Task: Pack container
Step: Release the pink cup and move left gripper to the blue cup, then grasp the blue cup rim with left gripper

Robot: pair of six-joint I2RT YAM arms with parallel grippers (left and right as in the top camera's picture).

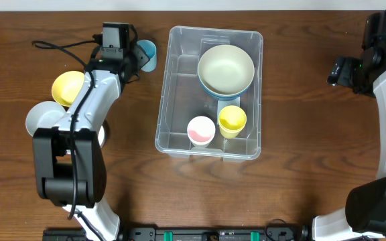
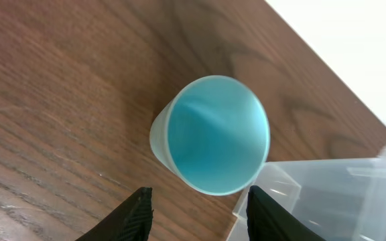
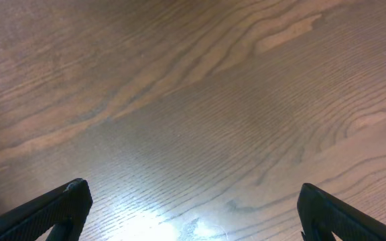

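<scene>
The blue cup's rim is below my left gripper. Next my left gripper will lower its open fingers over the side of the rim away from the container, because the container's side crowds the rim's other side.
The clear plastic container (image 1: pixel 173 100) sits mid-table and holds a cream bowl stacked on a blue bowl (image 1: pixel 226 69), a yellow cup (image 1: pixel 232 121) and a pink-and-white cup (image 1: pixel 201 130). A blue cup (image 1: pixel 147 55) stands upright on the table just left of the container; in the left wrist view it (image 2: pixel 214 136) is seen from above, a small gap away from the container (image 2: pixel 327 194). My left gripper (image 2: pixel 200 214) is open and empty, its fingers just short of the blue cup. My right gripper (image 3: pixel 193 207) is open wide and empty over bare wood at the far right.
A yellow bowl (image 1: pixel 68 88) and a white bowl (image 1: pixel 44 118) lie at the left beside my left arm. The table's back edge runs close behind the blue cup and container.
</scene>
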